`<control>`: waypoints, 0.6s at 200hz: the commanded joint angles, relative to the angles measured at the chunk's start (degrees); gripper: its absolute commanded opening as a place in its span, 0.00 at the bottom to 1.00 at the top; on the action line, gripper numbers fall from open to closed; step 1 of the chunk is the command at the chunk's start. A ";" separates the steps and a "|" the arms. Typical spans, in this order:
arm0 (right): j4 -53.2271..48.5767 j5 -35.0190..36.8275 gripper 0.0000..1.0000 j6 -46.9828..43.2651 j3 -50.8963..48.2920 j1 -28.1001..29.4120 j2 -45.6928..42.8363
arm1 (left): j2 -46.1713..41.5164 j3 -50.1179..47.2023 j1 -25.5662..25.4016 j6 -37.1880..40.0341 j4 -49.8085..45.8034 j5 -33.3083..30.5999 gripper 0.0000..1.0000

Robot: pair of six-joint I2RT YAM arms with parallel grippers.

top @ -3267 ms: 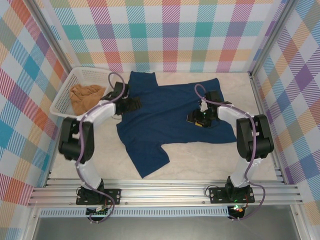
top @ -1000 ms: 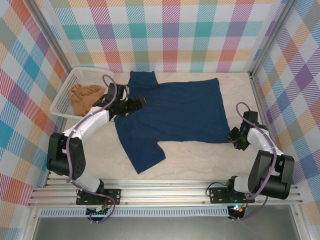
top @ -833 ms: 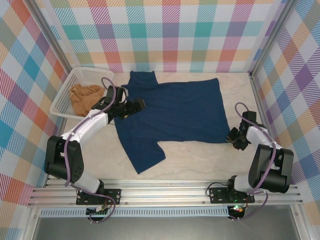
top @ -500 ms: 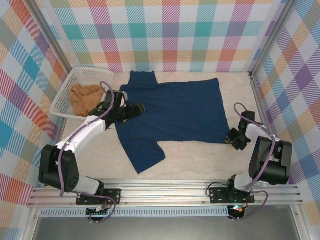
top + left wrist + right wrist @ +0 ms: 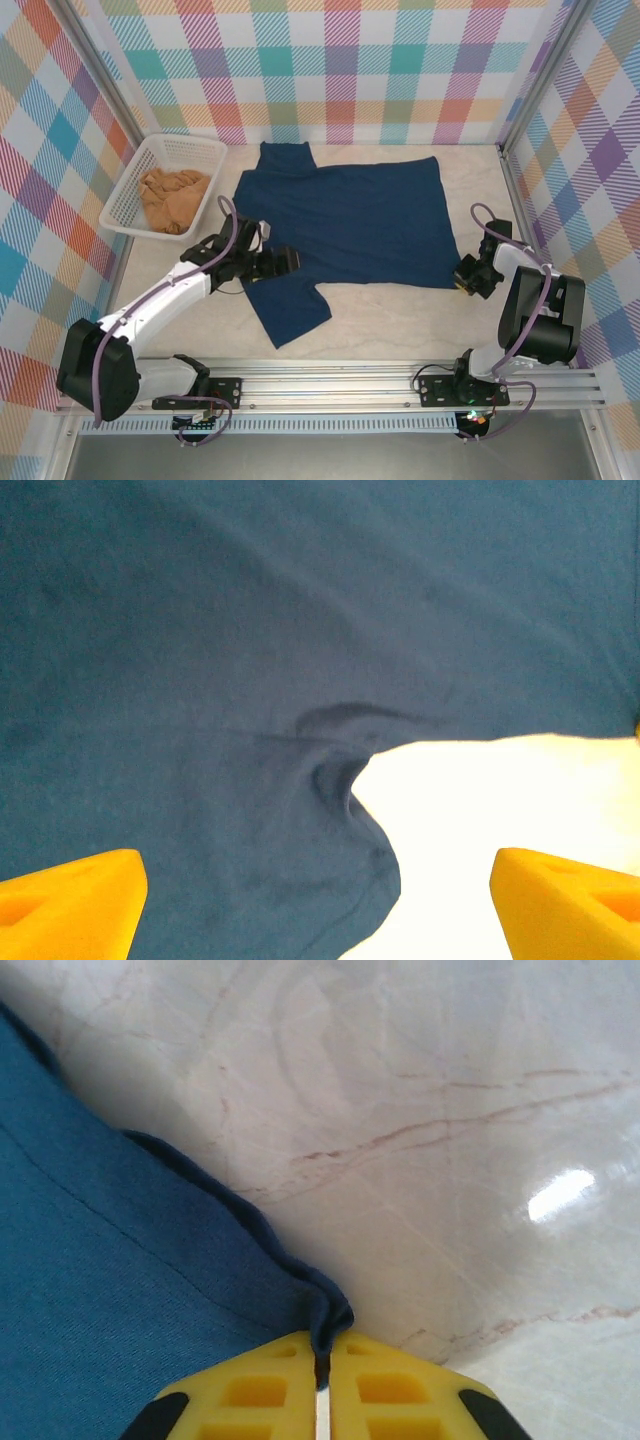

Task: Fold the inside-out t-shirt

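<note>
My left gripper draws its open fingers back and down onto the sleeve's near corner (image 5: 278,343) next, since that corner lies below and back toward the metal bar.
The inside-out t-shirt (image 5: 340,225) lies spread flat on the table, dark navy, with one sleeve pointing toward the near edge. My left gripper (image 5: 283,262) hovers open over the spot where that sleeve meets the body. In the left wrist view its yellow fingertips (image 5: 70,905) stand wide apart above the t-shirt (image 5: 250,680), with nothing between them. My right gripper (image 5: 466,277) sits at the shirt's near right corner. In the right wrist view its yellow fingers (image 5: 250,1390) are shut on the corner of the t-shirt's (image 5: 120,1280) hem, pinching a small fold.
A white basket (image 5: 122,195) holding a tan-orange garment (image 5: 172,195) stands at the back left. Plaid walls close in the table on three sides. A metal rail (image 5: 330,385) runs along the near edge. Bare pale tabletop (image 5: 450,1110) lies right of the shirt.
My left arm has swung from the shirt's far left part toward the near sleeve's armpit, still open. My right gripper has closed on the hem corner.
</note>
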 commanded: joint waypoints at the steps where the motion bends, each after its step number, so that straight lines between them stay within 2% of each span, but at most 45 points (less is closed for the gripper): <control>1: 4.09 -1.67 0.04 -1.01 -1.06 0.34 1.45 | -2.01 -1.54 -3.13 0.58 -8.13 -0.10 0.87; 40: 4.71 -1.98 0.00 -1.31 -1.54 0.27 0.16 | -0.18 -3.32 -11.40 -2.73 -19.01 -3.99 0.79; 70: 4.87 -2.63 0.00 -1.32 -1.61 0.31 -0.51 | -2.66 -5.35 -16.32 -7.50 -23.95 -7.90 0.71; 96: 5.34 -2.99 0.00 -1.32 -1.97 0.27 -0.93 | -3.18 -8.58 -18.27 -10.67 -22.19 -6.00 0.68; 120: 5.56 -3.34 0.00 -1.32 -1.98 0.30 -0.89 | -0.14 -9.24 -20.00 -10.84 -18.58 -5.11 0.63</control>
